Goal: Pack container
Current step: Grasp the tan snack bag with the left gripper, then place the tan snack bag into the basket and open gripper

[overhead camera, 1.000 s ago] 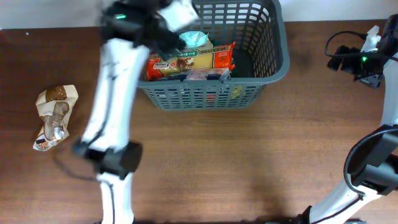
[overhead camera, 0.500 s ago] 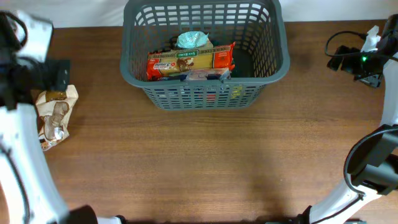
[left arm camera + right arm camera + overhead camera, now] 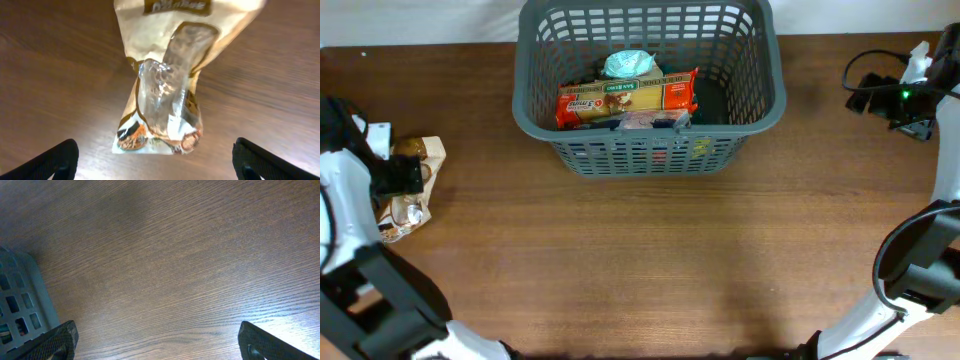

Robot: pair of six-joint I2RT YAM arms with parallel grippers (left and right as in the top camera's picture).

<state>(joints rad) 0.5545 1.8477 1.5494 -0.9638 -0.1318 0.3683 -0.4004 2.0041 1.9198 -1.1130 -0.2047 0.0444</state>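
I will lower my left gripper with its fingers spread onto the clear window of the tan snack bag (image 3: 165, 95) and close it, because the bag is lying on the table below the gripper.
The dark grey slotted container (image 3: 760, 105) stands at the table's back centre and holds an orange packet (image 3: 625, 97), a pale green packet (image 3: 628, 65) and others. A tan snack bag (image 3: 412, 185) with a clear window lies on the table at the far left; it takes up the upper middle of the left wrist view (image 3: 165, 80). My left gripper (image 3: 395, 175) hovers over that bag, open and empty, its fingers (image 3: 155, 162) spread wide beside the bag's lower end. My right gripper (image 3: 895, 100) is open and empty above bare table at the far right, with the container's corner (image 3: 20, 300) at the left edge of its view.
The brown wooden table (image 3: 650, 260) stretches in front of the container. The right arm's base rises at the lower right (image 3: 910, 270). The left arm's base stands at the lower left (image 3: 370, 310).
My left arm swung from the container at the back to the far left and came down over the tan snack bag. The right arm has not moved.
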